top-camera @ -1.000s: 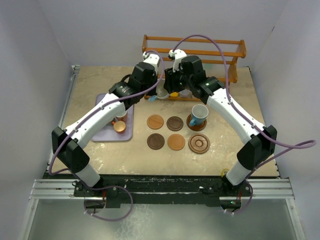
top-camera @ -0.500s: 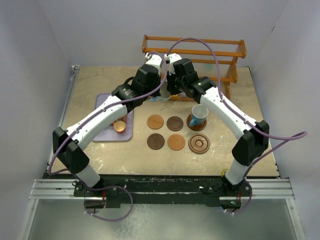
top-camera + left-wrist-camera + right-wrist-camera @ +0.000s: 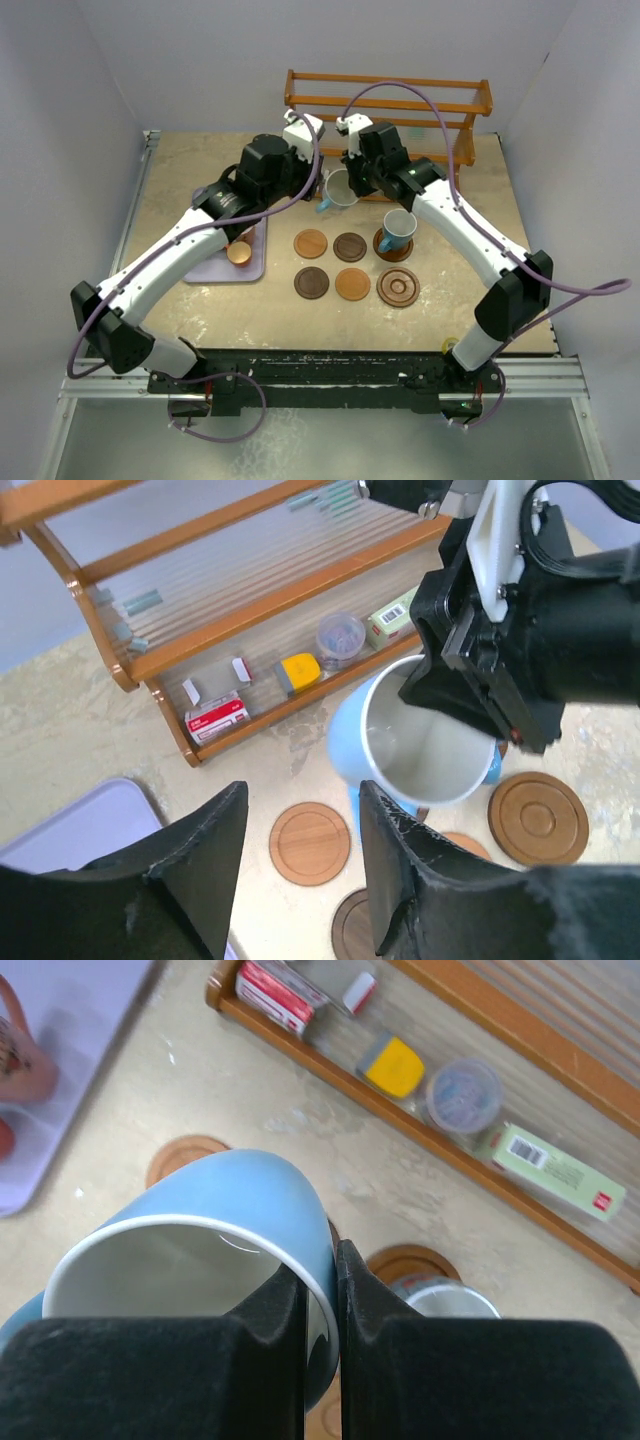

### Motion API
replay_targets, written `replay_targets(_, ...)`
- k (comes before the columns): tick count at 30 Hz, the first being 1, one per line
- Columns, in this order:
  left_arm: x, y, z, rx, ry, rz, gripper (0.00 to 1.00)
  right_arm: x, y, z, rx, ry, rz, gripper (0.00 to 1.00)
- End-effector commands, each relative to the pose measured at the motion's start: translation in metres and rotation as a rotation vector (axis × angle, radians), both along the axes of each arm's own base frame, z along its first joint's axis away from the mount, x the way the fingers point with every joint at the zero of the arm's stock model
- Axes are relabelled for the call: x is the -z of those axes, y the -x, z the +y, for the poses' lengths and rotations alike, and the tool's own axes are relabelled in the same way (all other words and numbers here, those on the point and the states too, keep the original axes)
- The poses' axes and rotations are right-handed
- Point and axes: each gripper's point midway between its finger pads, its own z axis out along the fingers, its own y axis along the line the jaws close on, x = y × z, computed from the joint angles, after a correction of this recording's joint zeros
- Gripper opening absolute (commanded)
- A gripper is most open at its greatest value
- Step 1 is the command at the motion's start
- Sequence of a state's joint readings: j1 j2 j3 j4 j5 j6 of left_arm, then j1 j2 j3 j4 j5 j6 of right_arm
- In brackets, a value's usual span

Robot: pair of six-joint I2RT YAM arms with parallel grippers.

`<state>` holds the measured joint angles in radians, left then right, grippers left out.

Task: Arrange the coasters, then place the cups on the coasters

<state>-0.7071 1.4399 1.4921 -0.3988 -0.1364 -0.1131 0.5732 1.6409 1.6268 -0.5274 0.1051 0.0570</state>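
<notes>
The right gripper takes the large light blue cup back, down and to the right in the top view next. It releases the cup on the large ringed coaster (image 3: 398, 287), since that is bare.
A large light blue cup (image 3: 340, 188) hangs above the table behind the coasters. My right gripper (image 3: 354, 180) is shut on its rim, one finger inside and one outside (image 3: 320, 1272). My left gripper (image 3: 300, 810) is open just left of that cup (image 3: 425, 745), touching nothing. Another light blue cup (image 3: 398, 228) stands on the back right coaster (image 3: 392, 248). Bare coasters lie at the back (image 3: 311, 243) (image 3: 350, 247) and front (image 3: 312, 282) (image 3: 352, 285), and a larger ringed one (image 3: 398, 288) sits at the front right. Small cups (image 3: 240, 252) stand on the lavender tray (image 3: 212, 268).
An orange wooden rack (image 3: 390, 100) stands at the back, with small boxes and a jar (image 3: 340, 638) on its bottom shelf. The lavender tray lies left of the coasters. A reddish cup (image 3: 20, 1055) shows on it in the right wrist view.
My right gripper shut on the light blue cup's rim. My left gripper then opened, let the cup go and drew back to the left.
</notes>
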Motion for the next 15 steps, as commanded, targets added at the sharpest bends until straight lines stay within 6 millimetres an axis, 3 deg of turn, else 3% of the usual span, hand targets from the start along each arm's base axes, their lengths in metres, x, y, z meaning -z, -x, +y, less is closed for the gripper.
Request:
replay_targets(1, -0.028, 0.021, 0.01, 0.138, -0.068, -0.119, 0.48, -0.034, 0.015, -0.016, -0.055, -0.019, -0.095, 0.0)
replay_targets(9, -0.029, 0.028, 0.066, 0.151, -0.17, -0.141, 0.6, -0.003, 0.072, -0.061, -0.149, 0.029, -0.028, 0.0)
replay_targets(15, -0.018, 0.023, 0.106, 0.068, -0.192, -0.109, 0.7, 0.039, 0.107, -0.102, -0.152, 0.085, 0.061, 0.0)
